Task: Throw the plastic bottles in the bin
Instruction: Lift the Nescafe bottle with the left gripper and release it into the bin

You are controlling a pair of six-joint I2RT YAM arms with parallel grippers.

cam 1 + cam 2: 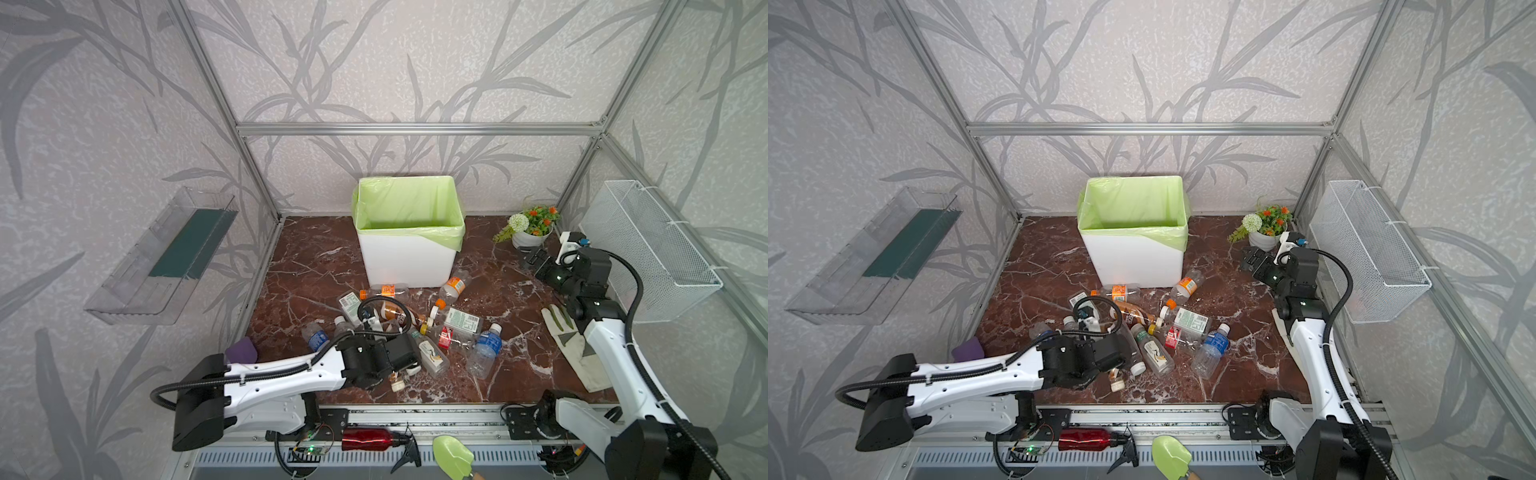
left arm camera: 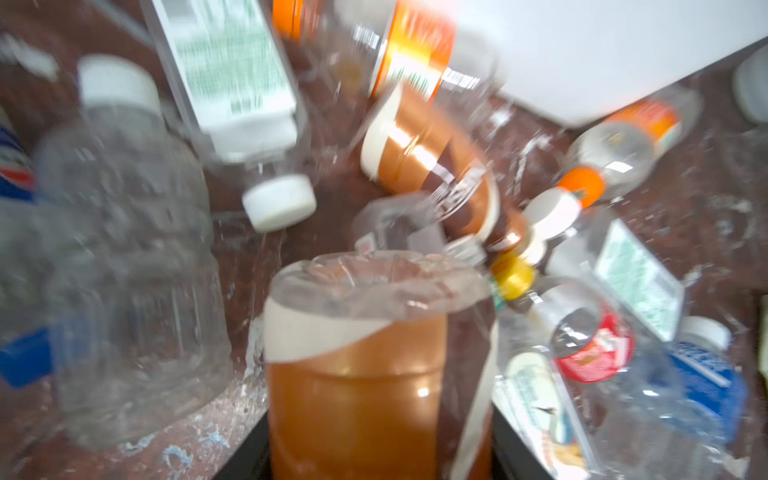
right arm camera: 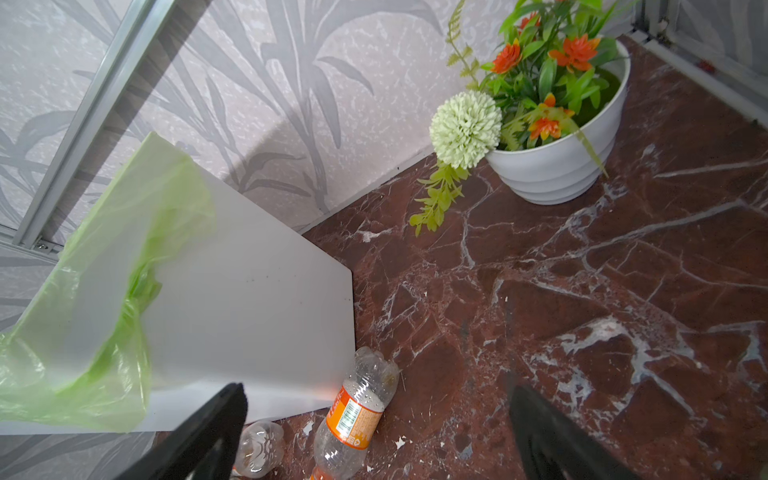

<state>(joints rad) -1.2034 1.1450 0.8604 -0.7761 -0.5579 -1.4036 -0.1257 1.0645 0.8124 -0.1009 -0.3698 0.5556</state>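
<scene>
I will next lift my left gripper from the heap, carry the brown-labelled bottle outward over the bin's opening [image 1: 408, 206] and let go there, because the bin's rim is high.
Several plastic bottles [image 1: 419, 328] lie in a heap on the marble floor in front of the bin [image 1: 407, 262], a white tub with a green liner. My left gripper [image 2: 380, 453] is low over the heap's near side, shut on a brown-labelled bottle [image 2: 357, 382]; in both top views the wrist [image 1: 382, 357] hides most of it. My right gripper [image 3: 380, 415] hangs open and empty near the back right, right of the bin [image 3: 249, 311]. An orange-labelled bottle [image 3: 353, 411] lies on the floor below it, against the bin's corner.
A white flower pot [image 1: 532, 239] stands at the back right. A wire basket [image 1: 648, 249] hangs on the right wall and a clear tray [image 1: 166, 257] on the left. A glove [image 1: 575, 353] lies right of the heap. A red metallic bottle [image 1: 368, 439] rests on the front rail.
</scene>
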